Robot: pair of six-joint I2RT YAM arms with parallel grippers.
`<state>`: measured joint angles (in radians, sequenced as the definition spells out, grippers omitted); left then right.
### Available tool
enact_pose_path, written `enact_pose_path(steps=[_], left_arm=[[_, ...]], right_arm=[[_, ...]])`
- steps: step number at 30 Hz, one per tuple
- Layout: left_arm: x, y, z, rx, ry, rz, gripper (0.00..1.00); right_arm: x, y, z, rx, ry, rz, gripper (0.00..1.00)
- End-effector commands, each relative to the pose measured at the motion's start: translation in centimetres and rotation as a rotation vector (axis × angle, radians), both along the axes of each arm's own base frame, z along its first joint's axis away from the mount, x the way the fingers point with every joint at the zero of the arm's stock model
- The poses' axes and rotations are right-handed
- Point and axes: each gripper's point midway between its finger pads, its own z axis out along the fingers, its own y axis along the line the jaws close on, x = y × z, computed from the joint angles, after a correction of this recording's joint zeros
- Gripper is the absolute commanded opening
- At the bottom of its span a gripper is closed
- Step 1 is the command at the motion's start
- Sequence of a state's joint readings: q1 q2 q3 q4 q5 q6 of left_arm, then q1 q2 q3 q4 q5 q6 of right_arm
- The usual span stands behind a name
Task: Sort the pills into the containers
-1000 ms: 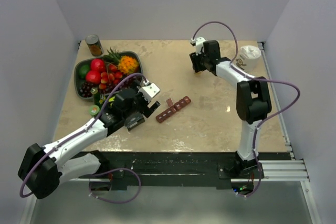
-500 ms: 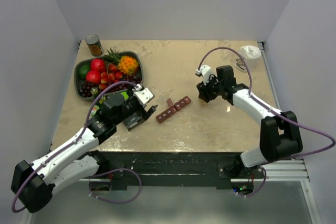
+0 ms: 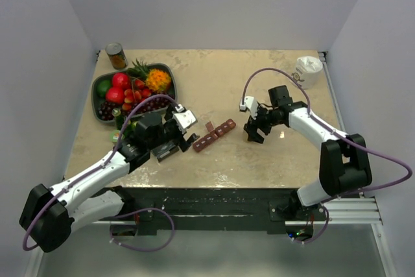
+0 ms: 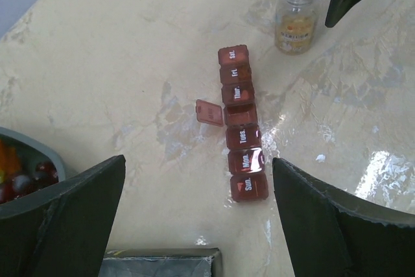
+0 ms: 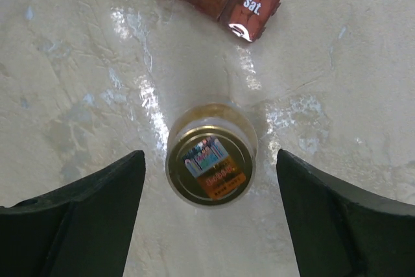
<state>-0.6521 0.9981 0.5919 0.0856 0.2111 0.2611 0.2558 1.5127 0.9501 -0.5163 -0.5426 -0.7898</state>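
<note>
My left gripper will move right in the top view, past the organiser's Sat end, onto the bottle's gold cap.
The dark red pill organiser (image 3: 214,135) lies mid-table, a row of day-marked compartments (image 4: 241,121). Its Wednesday lid (image 4: 209,111) stands open and the others are shut. A small clear bottle of yellowish pills (image 5: 211,163) with a gold cap stands upright just beyond the Sat end (image 5: 254,6); it also shows in the left wrist view (image 4: 296,12). My right gripper (image 5: 211,160) is open above the bottle, one finger on each side, not touching it. My left gripper (image 4: 198,167) is open and empty, high near the Sun end (image 4: 249,186). In the top view the right gripper (image 3: 254,131) hides the bottle.
A dark fruit bowl (image 3: 97,85) full of fruit sits at the back left; its rim shows in the left wrist view (image 4: 39,150). A brown-labelled tin can (image 3: 117,55) stands behind it. A white cup (image 3: 308,69) is at the back right corner.
My right gripper has swung from the back of the table toward the near side and now stands over the bottle by the organiser's right end. My left gripper has shifted slightly.
</note>
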Motion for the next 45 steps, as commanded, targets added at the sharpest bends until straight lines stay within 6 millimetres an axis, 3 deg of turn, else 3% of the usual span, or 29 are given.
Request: enact_pose_path(steps=[1, 5, 12, 15, 19, 20, 22, 25, 26, 28, 29, 31, 33, 34, 35, 36, 37, 38, 40, 45], left_arm=[[0.0, -1.3, 3.2, -0.108, -0.049, -0.057, 0.99], [-0.1, -2.3, 3.0, -0.142, -0.01, -0.091, 0.99], [1.7, -3.8, 3.7, -0.178, 0.088, -0.06, 0.99], [2.0, -4.6, 4.1, -0.191, 0.102, -0.076, 0.99], [1.9, -5.1, 5.5, -0.268, 0.083, -0.089, 0.99], [1.7, -5.4, 6.2, -0.311, 0.087, -0.104, 0.99], [1.6, -5.4, 7.9, -0.393, 0.085, -0.108, 0.99], [1.4, -5.6, 8.6, -0.435, 0.111, -0.125, 0.99], [1.6, -5.7, 8.9, -0.434, 0.11, -0.132, 0.99], [2.0, -6.2, 7.4, -0.385, 0.138, -0.143, 0.99], [2.1, -6.8, 7.8, -0.379, 0.132, -0.178, 0.99], [2.5, -7.8, 6.4, -0.335, 0.137, -0.226, 0.98], [2.7, -8.9, 6.4, -0.315, 0.119, -0.278, 0.98], [2.9, -9.7, 4.9, -0.254, 0.091, -0.314, 0.97], [3.4, -10.4, 5.2, -0.231, 0.055, -0.33, 0.97], [3.5, -11.2, 4.7, -0.201, 0.04, -0.35, 0.97], [3.5, -12.3, 2.7, -0.133, 0.03, -0.386, 0.96], [3.9, -13.3, 3.1, -0.117, -0.002, -0.415, 0.96], [3.8, -15.2, 1.2, -0.04, -0.065, -0.485, 0.95], [3.9, -17.8, -0.5, 0.003, -0.191, -0.593, 0.95]], right_arm=[[0.0, -0.1, 2.9, 0.041, -0.067, 0.06, 0.86], [0.4, -1.3, 5.0, 0.093, -0.097, 0.045, 0.92], [0.6, -1.1, 9.2, 0.17, -0.163, 0.051, 0.99], [1.7, -1.2, 12.1, 0.194, -0.218, -0.034, 0.99], [6.5, -3.5, 15.6, 0.238, -0.334, -0.412, 0.99], [6.8, -3.9, 15.5, 0.254, -0.297, -0.484, 0.99], [5.5, -3.1, 13.2, 0.258, -0.167, -0.411, 0.99], [4.0, -2.1, 13.0, 0.364, -0.109, -0.311, 0.99], [3.9, -2.6, 13.0, 0.366, -0.123, -0.313, 0.99], [3.9, -3.3, 13.7, 0.363, -0.168, -0.336, 0.99], [3.8, -3.7, 13.3, 0.37, -0.156, -0.36, 0.99], [4.0, -4.0, 13.2, 0.372, -0.157, -0.374, 0.99], [4.6, -5.6, 12.8, 0.365, -0.149, -0.429, 0.99], [4.5, -5.9, 12.5, 0.364, -0.13, -0.439, 0.99], [4.8, -6.4, 12.3, 0.364, -0.119, -0.45, 0.99], [4.7, -6.6, 12.2, 0.366, -0.109, -0.452, 0.99], [4.6, -6.7, 12.1, 0.371, -0.097, -0.452, 0.99], [4.6, -6.9, 12.0, 0.371, -0.092, -0.46, 0.99], [4.7, -7.0, 12.1, 0.375, -0.098, -0.462, 0.99], [4.7, -7.2, 11.9, 0.381, -0.089, -0.47, 0.99]])
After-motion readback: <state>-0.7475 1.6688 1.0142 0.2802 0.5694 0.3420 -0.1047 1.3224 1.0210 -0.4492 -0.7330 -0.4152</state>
